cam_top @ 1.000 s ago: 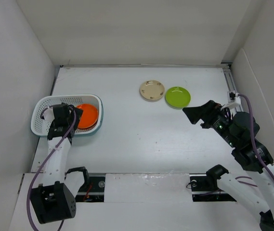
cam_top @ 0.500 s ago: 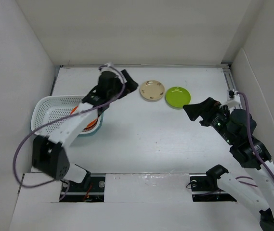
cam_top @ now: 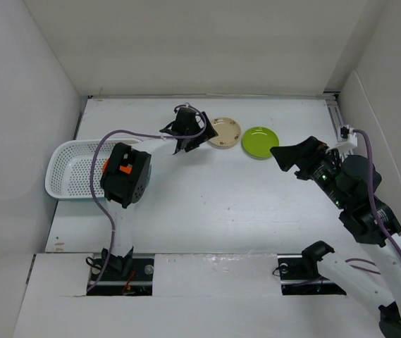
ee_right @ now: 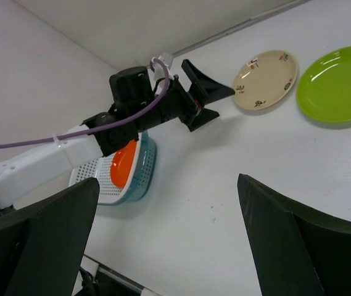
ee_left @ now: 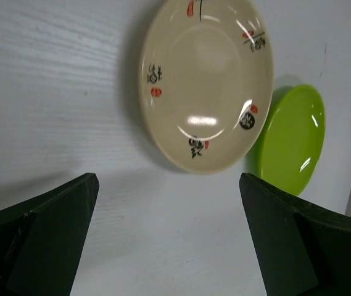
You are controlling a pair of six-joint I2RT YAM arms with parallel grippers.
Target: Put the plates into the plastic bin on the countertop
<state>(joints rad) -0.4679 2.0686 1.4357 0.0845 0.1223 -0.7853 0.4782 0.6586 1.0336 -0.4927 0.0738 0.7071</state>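
Observation:
The beige plate's rim on the bin side lies clear of the green plate (cam_top: 260, 141), so my left gripper will lower its open fingers to either side of that rim.
A beige plate with dark marks (cam_top: 223, 132) and a lime green plate (cam_top: 260, 141) lie side by side on the countertop (cam_top: 207, 190) at the back. My left gripper (cam_top: 201, 136) is open and empty, just left of the beige plate. In the left wrist view the beige plate (ee_left: 206, 80) and the green plate (ee_left: 289, 139) lie just beyond the open fingers (ee_left: 39, 240). The plastic bin (cam_top: 63, 151) stands at the left and holds an orange plate (ee_right: 124, 163). My right gripper (cam_top: 288, 158) is open and empty, near the green plate. Other plates are hidden.
White walls close in the countertop at the left, back and right. My left arm stretches from the bin's right end across to the beige plate. The bin (ee_right: 141, 179) sits close to the left wall.
My left arm has swung from over the bin to the right, up to the beige plate. My right gripper has barely moved.

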